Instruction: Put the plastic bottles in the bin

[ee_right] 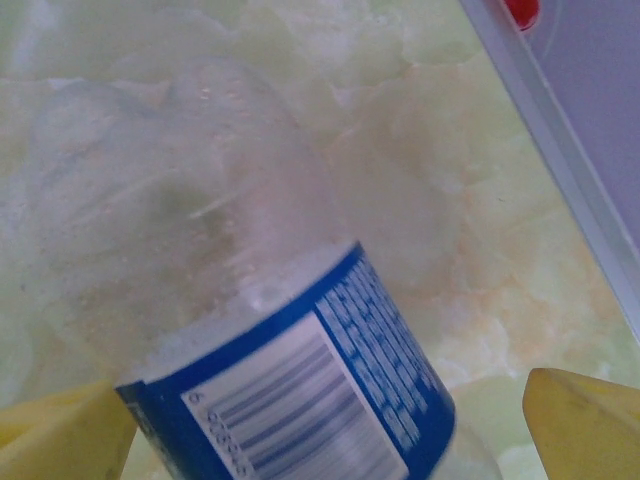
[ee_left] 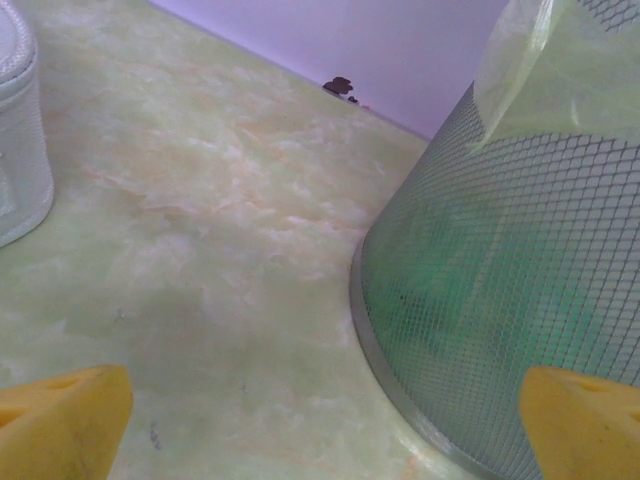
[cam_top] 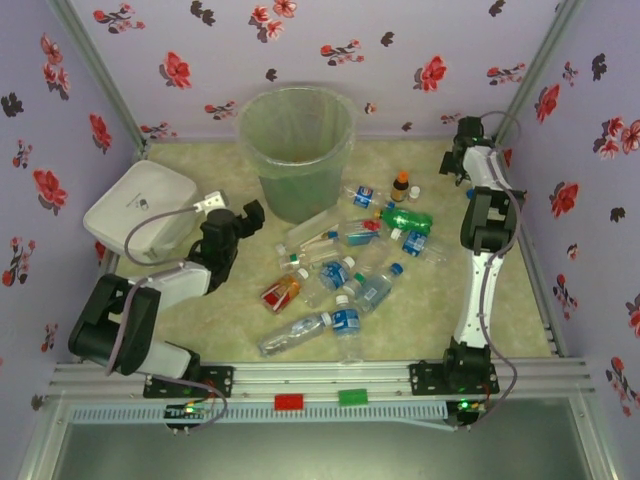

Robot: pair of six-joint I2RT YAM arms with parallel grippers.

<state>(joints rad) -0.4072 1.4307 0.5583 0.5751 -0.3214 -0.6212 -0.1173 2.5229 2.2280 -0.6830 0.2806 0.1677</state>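
Note:
The bottle is against just one finger, so my right gripper will next go down and across over the blue label (ee_right: 300,390) until it is centred.
Several plastic bottles (cam_top: 345,270) lie scattered mid-table, mostly clear with blue labels, plus a green one (cam_top: 405,218) and an amber red-labelled one (cam_top: 282,292). The bin (cam_top: 297,150) stands at the back centre; in the left wrist view its mesh wall (ee_left: 520,300) rises on the right. My left gripper (cam_top: 240,222) is raised beside the bin's left base, open and empty (ee_left: 325,420). My right gripper (cam_top: 455,165) is at the far right back. It stands open (ee_right: 330,420) around a clear blue-labelled bottle (ee_right: 250,300), whose label touches the left finger.
A white rounded-square container (cam_top: 140,210) sits at the left, close behind my left arm; its side (ee_left: 15,150) is also in the left wrist view. A small brown orange-capped vial (cam_top: 400,185) stands right of the bin. Floral walls enclose the table.

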